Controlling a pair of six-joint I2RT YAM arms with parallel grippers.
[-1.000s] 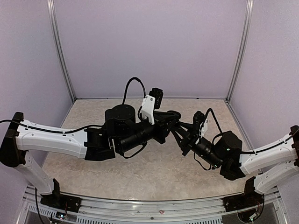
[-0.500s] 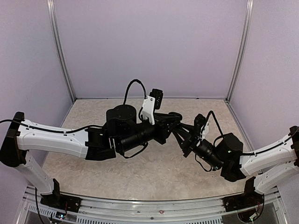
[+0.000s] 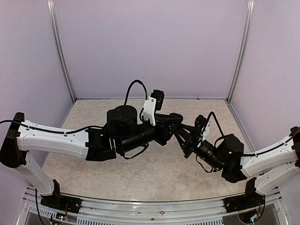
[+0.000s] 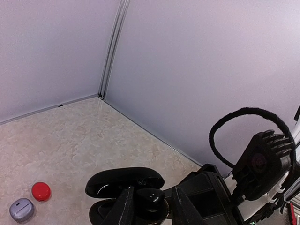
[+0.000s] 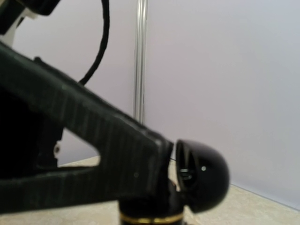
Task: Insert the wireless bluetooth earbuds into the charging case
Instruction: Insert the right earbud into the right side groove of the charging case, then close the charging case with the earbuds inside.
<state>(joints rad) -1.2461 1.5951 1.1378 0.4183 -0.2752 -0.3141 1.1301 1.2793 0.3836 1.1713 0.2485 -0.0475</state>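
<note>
My right gripper lowers the charging case from midair next and releases it on the clear tabletop below, to the gripper's left in the top view.
Both grippers meet above the middle of the table. My right gripper (image 3: 186,137) is shut on the black charging case (image 4: 123,182), holding it in the air with its lid (image 5: 202,174) swung open. A gold ring (image 5: 150,218) runs round the case's base. One black earbud (image 4: 151,199) sits in the base, between the fingers of my left gripper (image 4: 152,210). The jaws stand slightly apart, with a narrow gap showing beside the earbud. In the right wrist view a left finger (image 5: 93,154) crosses in front of the case.
A small red case (image 4: 41,191) and a silvery grey case (image 4: 21,209) lie on the marbled tabletop (image 4: 93,136), below and left of the grippers. Lilac walls (image 3: 150,47) with metal corner posts enclose the table on three sides.
My left jaws have widened a little around the black earbud. The right gripper with the case has edged slightly down and to the right.
</note>
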